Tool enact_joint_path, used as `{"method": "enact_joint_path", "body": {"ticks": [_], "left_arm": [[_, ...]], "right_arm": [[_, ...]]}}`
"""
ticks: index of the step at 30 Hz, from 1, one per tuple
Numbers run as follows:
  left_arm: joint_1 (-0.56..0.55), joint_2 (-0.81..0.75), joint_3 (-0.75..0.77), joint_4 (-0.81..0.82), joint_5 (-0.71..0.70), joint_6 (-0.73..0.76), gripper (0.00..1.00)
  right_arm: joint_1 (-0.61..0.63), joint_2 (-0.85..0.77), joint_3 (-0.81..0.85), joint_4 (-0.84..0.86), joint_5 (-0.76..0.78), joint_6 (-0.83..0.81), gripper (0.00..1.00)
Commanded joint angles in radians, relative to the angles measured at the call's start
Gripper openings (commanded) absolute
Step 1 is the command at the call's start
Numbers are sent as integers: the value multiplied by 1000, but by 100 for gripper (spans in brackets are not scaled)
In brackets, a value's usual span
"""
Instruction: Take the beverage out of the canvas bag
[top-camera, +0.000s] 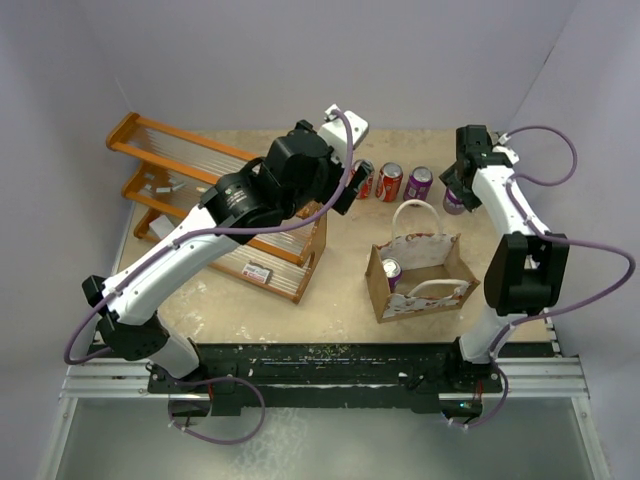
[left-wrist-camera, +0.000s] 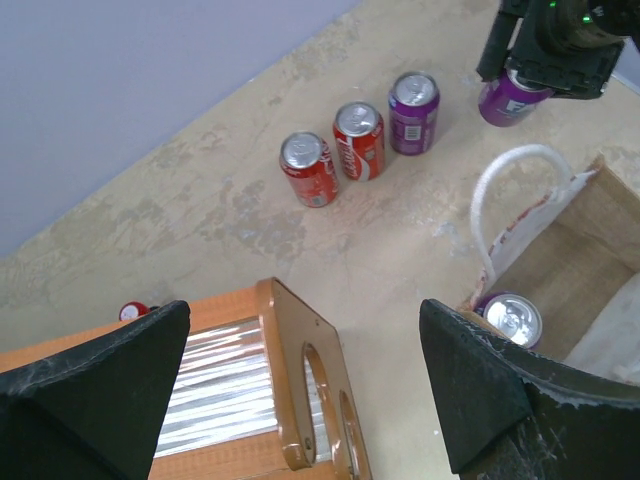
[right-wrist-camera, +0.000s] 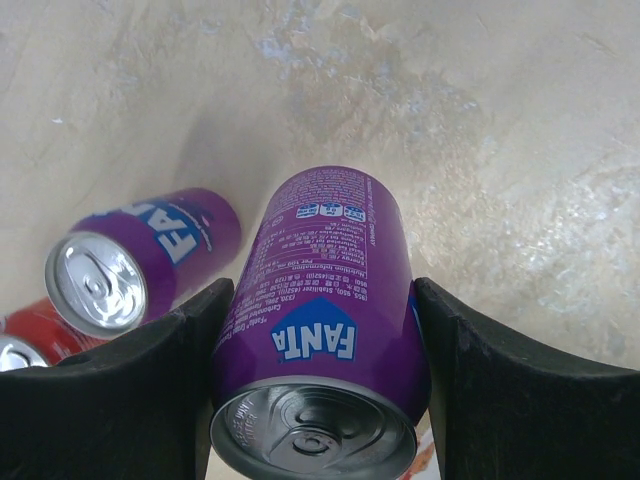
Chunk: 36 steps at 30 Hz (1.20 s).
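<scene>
The tabletop beside the standing purple can at the end of the row is bare, so the robot's right gripper will next move down, outward and toward that can and let go of the Fanta there.
The canvas bag stands open at the middle right of the table, white handles up. Inside it, at its left end, stands one purple beverage can, silver top showing. My right gripper is behind the bag at the far right, shut on another purple Fanta can, held upright close to the tabletop. I cannot tell whether that can touches the table. My left gripper hangs open and empty over the end of the wooden rack.
Three cans stand in a row behind the bag: a red one, another red one and a purple one. The purple one is just left of the held can. The wooden rack fills the table's left half.
</scene>
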Motion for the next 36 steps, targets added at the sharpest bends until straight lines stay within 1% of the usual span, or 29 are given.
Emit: {"method": "enact_joint_path", "body": {"ticks": [1, 5, 9, 14, 20, 23, 26, 33, 36], "left_arm": [[38, -22, 27, 85, -32, 37, 99], [46, -58, -20, 73, -49, 33, 99], [51, -56, -7, 85, -57, 50, 99], [52, -40, 9, 78, -69, 53, 99], [53, -33, 10, 72, -43, 40, 99], [54, -34, 2, 71, -48, 43, 99], [53, -38, -6, 74, -50, 44, 99], [54, -39, -14, 81, -53, 53, 99], [54, -40, -19, 82, -52, 52, 99]], "right_arm": [[-45, 21, 98, -11, -58, 66, 0], [-71, 67, 112, 49, -133, 61, 0], [-89, 150, 201, 15, -208, 55, 0], [-92, 228, 293, -12, -241, 69, 0], [-92, 269, 342, -3, -232, 70, 0], [-92, 288, 353, 1, -234, 73, 5], [-90, 308, 362, 12, -215, 66, 6], [-87, 320, 357, 20, -224, 65, 7], [-85, 326, 360, 19, -225, 61, 10]]}}
